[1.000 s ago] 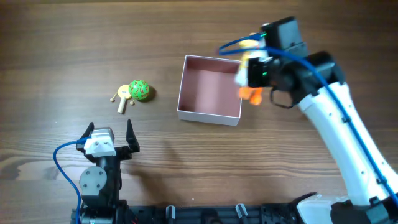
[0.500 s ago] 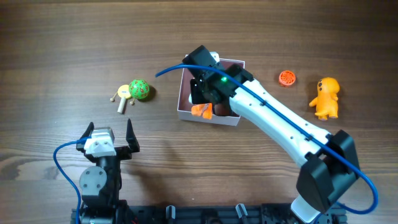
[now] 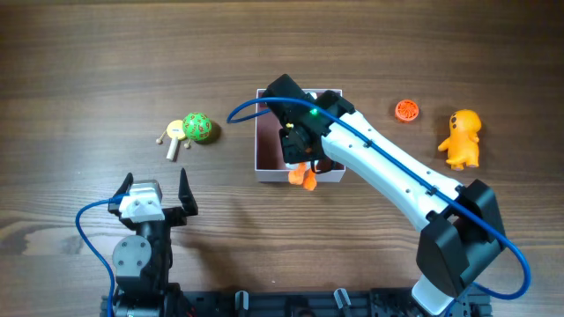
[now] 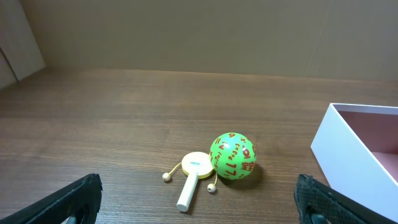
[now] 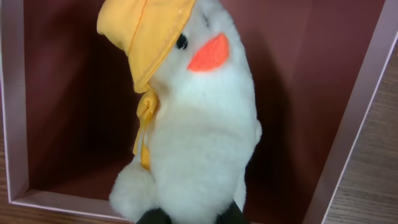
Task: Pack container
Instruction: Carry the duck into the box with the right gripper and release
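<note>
I need to move my right gripper outward next, toward the side of the box by the green ball [image 5: 78, 106], and then down inside, because the duck's orange feet hang over the box's near side.
The container [image 3: 267, 157] is a small square box with white walls and a dusty pink inside, at mid table; it also shows in the left wrist view [image 4: 354, 155] and the right wrist view [image 5: 354, 124]. My right gripper [image 3: 298, 151] is over the box, shut on a white plush duck [image 5: 199, 137] with a yellow hat and orange beak; its orange feet [image 3: 302, 175] stick out past the box's near wall. My left gripper [image 3: 154, 195] is open and empty near the front left, apart from a green ball [image 3: 197, 128] and a small yellow paddle drum [image 3: 174, 134].
An orange disc [image 3: 406, 110] and a yellow-orange figure [image 3: 463, 137] lie on the wooden table right of the box. The green ball [image 4: 232, 155] and paddle drum [image 4: 194, 177] lie ahead of the left gripper [image 4: 199, 205].
My right gripper has moved sideways and down over the box with the duck; the duck's orange feet now stick out past the near wall. The left arm has not moved.
</note>
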`<state>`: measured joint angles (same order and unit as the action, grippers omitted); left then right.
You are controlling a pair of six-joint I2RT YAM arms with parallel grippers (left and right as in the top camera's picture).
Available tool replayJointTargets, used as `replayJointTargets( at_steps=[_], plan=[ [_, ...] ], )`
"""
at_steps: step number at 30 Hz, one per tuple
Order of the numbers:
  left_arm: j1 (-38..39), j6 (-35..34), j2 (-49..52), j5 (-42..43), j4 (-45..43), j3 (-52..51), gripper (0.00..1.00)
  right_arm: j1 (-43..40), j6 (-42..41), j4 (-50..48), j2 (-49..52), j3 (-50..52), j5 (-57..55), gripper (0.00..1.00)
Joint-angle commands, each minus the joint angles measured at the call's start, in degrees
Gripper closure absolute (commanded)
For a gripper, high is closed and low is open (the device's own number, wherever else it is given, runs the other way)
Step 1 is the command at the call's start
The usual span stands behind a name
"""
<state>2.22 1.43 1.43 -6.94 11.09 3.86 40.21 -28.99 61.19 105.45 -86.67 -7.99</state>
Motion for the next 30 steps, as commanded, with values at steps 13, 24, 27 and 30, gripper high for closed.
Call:
replayJointTargets(
  at_steps=[13,24,27,30],
  plan=[
    [-0.3,0.9,-0.5,0.9,-0.2,-0.4,0.0,-2.5,4.4,2.6,-8.6,-11.3,2.8,0.94],
    [-0.3,0.9,-0.5,0.9,-0.2,-0.4,0.0,-2.5,4.5,-10.9,-2.6,2.2,-4.6,0.96],
    [-0.3,0.9,-0.5,0.9,-0.2,-0.4,0.0,-2.5,2.9,-13.8,-1.8,5.0,-2.8,0.96],
    [-0.3,0.9,-0.5,0.9,-0.2,-0.4,0.0,-2.5,3.1,-17.2,-1.7,6.1,-0.7,0.96]
  ],
)
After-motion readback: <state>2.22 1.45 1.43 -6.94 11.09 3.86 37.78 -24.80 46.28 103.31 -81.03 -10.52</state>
